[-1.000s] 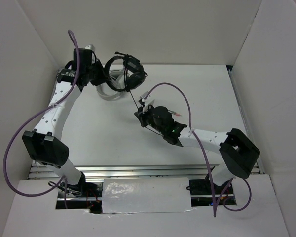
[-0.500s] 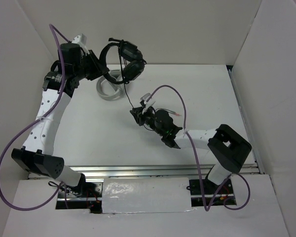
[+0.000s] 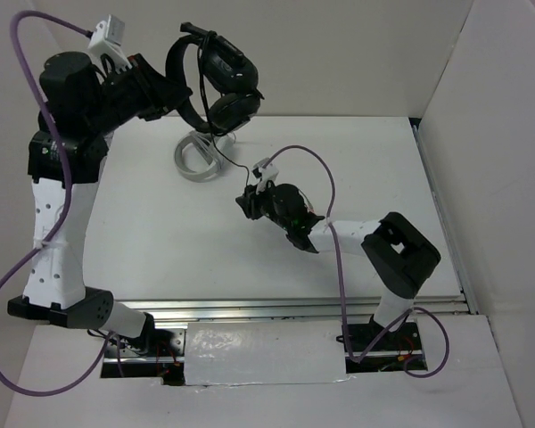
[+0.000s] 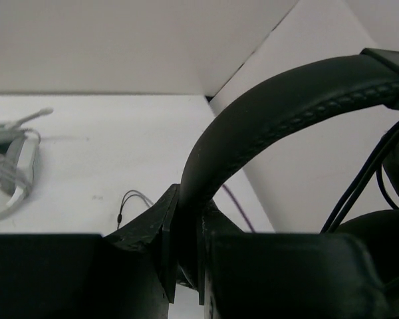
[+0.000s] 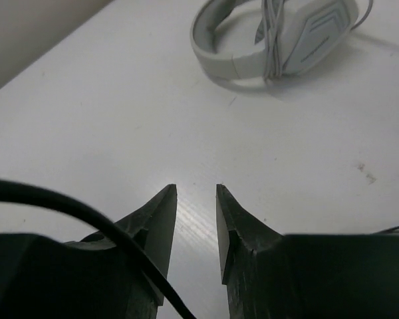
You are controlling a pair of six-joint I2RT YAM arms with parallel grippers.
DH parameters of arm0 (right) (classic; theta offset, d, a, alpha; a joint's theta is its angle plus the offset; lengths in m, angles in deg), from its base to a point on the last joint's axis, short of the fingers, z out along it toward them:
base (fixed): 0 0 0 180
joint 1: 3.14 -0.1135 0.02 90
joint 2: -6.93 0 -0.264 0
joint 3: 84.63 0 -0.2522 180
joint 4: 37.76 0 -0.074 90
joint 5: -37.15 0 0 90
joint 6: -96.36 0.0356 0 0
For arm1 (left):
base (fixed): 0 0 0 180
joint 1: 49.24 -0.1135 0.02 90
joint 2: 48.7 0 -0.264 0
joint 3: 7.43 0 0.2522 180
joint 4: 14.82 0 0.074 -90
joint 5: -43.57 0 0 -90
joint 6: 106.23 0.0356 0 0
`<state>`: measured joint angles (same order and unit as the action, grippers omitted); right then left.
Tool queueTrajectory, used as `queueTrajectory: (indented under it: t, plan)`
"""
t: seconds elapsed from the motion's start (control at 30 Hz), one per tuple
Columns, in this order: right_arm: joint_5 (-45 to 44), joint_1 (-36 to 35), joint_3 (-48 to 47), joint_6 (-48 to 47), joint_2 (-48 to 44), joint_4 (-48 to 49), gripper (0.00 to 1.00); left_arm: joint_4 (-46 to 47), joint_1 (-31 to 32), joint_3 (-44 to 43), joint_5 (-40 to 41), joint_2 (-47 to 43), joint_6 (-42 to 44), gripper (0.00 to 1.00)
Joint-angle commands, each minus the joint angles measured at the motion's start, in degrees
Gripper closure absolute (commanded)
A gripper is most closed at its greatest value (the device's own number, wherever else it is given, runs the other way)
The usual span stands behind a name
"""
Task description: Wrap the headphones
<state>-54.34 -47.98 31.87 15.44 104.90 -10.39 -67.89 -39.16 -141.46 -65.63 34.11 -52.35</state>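
My right gripper should move slightly toward the grey-white headphones next and close on the cable, because the black cable [image 3: 236, 169] crosses one fingertip instead of lying between my fingers.
The black headphones [image 3: 225, 82] hang high above the back left of the table, over the grey-white pair. My left gripper [image 3: 165, 94] is shut on their headband [image 4: 286, 119], which is clamped between the jaws in the left wrist view [image 4: 184, 266]. The thin black cable [image 3: 236, 169] drops from the earcups toward my right gripper [image 3: 247, 203] at mid-table. In the right wrist view my right gripper [image 5: 196, 199] is slightly open with the thin black cable running between the jaws. The cable [image 5: 66, 203] crosses in front of its left finger and runs into the gap.
The grey-white pair of headphones lies on the table below the black headphones. It also shows ahead of the right gripper and at the left edge of the left wrist view [image 4: 13, 159]. White walls enclose the table on three sides.
My left arm has risen and swung up, lifting the headphones off the area of the grey-white pair toward the camera. My right gripper has shifted slightly left; the cable now hangs longer between them.
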Motion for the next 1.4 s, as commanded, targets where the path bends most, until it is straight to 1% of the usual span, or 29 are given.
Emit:
queueTrajectory:
  t: [0.0, 0.03, 0.07, 0.13, 0.17, 0.23, 0.27, 0.3, 0.37, 0.4, 0.43, 0.47, 0.53, 0.57, 0.67, 0.73, 0.77, 0.8, 0.9, 0.93, 0.97, 1.0, 1.03, 1.07, 1.1, 1.13, 1.2, 1.23, 1.37]
  plan:
    - [1.23, 0.10, -9.28, 4.44, 3.09, -12.26, 0.62, 0.04, -1.21, -10.20, -6.81, 0.77, -0.09, 1.00]
    - [0.54, 0.54, -11.33, 7.24, 4.49, -15.69, 0.62, -1.20, -1.47, -12.16, -6.81, 1.47, 0.08, 1.00]
    - [1.23, 0.89, -13.52, 7.53, 7.29, -22.07, 0.62, -1.90, -2.00, -13.31, -6.99, 2.18, 0.34, 1.00]
    - [1.23, 1.77, -18.54, 9.63, 10.38, -26.34, 0.63, -1.39, -2.79, -12.72, -8.21, 1.75, 0.08, 1.00]
    - [3.67, 2.03, -19.95, 9.81, 12.66, -28.10, 0.64, -0.51, -3.84, -11.67, -9.18, 0.70, -0.44, 1.00]
    - [3.87, 3.52, -23.82, 11.74, 14.43, -30.48, 0.69, 1.43, -5.07, -9.03, -11.72, -0.27, -0.71, 1.00]
    - [4.91, 4.31, -24.70, 11.92, 15.74, -30.75, 0.74, 1.52, -5.51, -8.67, -12.17, -0.36, -0.36, 1.00]
    - [6.84, 5.10, -26.27, 12.27, 16.28, -30.84, 0.86, 1.52, -5.78, -8.06, -12.61, -0.54, -0.10, 1.00]
    - [8.78, 8.35, -29.26, 13.67, 16.89, -32.06, 0.97, 1.60, -6.83, -7.09, -14.81, -1.24, 0.43, 1.00]
    - [15.49, 10.11, -30.32, 13.51, 17.16, -32.42, 0.99, 2.21, -7.10, -4.56, -16.03, -1.68, 0.61, 1.00]
    - [17.13, 11.51, -31.03, 13.16, 17.16, -31.81, 1.00, 4.13, -7.71, -2.88, -17.09, -2.90, 0.70, 1.00]
    - [17.14, 14.14, -33.04, 13.50, 16.99, -33.37, 1.00, 4.94, -7.89, 0.53, -17.97, -3.52, 0.87, 1.00]
    - [18.90, 16.70, -35.16, 12.02, 15.85, -36.10, 1.00, 7.39, -8.24, 4.15, -18.68, -6.06, 1.84, 1.00]
    - [19.51, 19.24, -35.51, 11.40, 15.24, -36.20, 1.00, 8.36, -8.33, 8.60, -18.68, -7.12, 1.67, 1.00]
    - [22.32, 24.51, -36.56, 9.12, 12.86, -35.67, 1.00, 12.94, -8.59, 15.22, -20.79, -9.85, 1.49, 1.00]
    - [24.33, 26.64, -39.20, 7.36, 12.77, -38.21, 1.00, 14.43, -8.07, 19.08, -21.40, -12.12, 2.54, 1.00]
    - [24.87, 27.86, -42.52, 6.66, 12.86, -40.66, 1.00, 17.66, -7.63, 23.98, -21.67, -13.10, 3.59, 1.00]
    - [24.96, 29.44, -44.29, 6.30, 12.94, -42.77, 1.00, 18.65, -6.84, 26.03, -21.15, -13.98, 4.90, 1.00]
    - [24.44, 31.65, -50.62, 2.10, 13.65, -47.97, 1.00, 20.58, -0.88, 33.94, -13.97, -17.66, 9.21, 1.00]
    - [24.18, 32.00, -52.29, 1.21, 14.08, -51.29, 1.00, 21.29, 0.27, 36.31, -12.89, -18.37, 11.92, 1.00]
    - [23.39, 32.36, -55.96, 0.33, 14.26, -53.06, 1.00, 22.34, 1.59, 40.25, -12.01, -18.82, 13.34, 1.00]
    - [23.12, 32.71, -60.17, -1.94, 14.96, -57.17, 1.00, 22.17, 4.47, 43.42, -10.00, -18.99, 16.57, 1.00]
    - [22.60, 32.88, -60.22, -2.57, 14.97, -58.86, 1.00, 22.08, 6.42, 43.45, -7.72, -18.82, 17.91, 1.00]
    - [21.81, 32.89, -63.17, -3.71, 15.14, -60.27, 1.00, 21.74, 8.00, 45.71, -5.00, -18.47, 18.88, 1.00]
    - [21.19, 32.97, -64.42, -4.76, 15.05, -61.76, 1.00, 21.12, 11.85, 46.69, -2.36, -17.51, 20.02, 1.00]
    - [20.31, 32.71, -65.30, -5.82, 14.79, -63.87, 1.00, 20.94, 13.54, 47.66, 4.11, -16.81, 21.34, 1.00]
    - [17.33, 32.54, -66.98, -7.23, 13.13, -65.81, 1.00, 19.62, 17.23, 49.51, 10.29, -14.18, 22.32, 1.00]
    - [16.36, 32.27, -66.64, -7.84, 11.47, -66.69, 1.00, 19.54, 17.68, 50.47, 15.02, -13.21, 21.80, 1.00]
    - [11.45, 30.96, -68.03, -10.03, 8.38, -71.08, 1.00, 19.62, 18.21, 51.54, 17.69, -6.71, 20.92, 1.00]
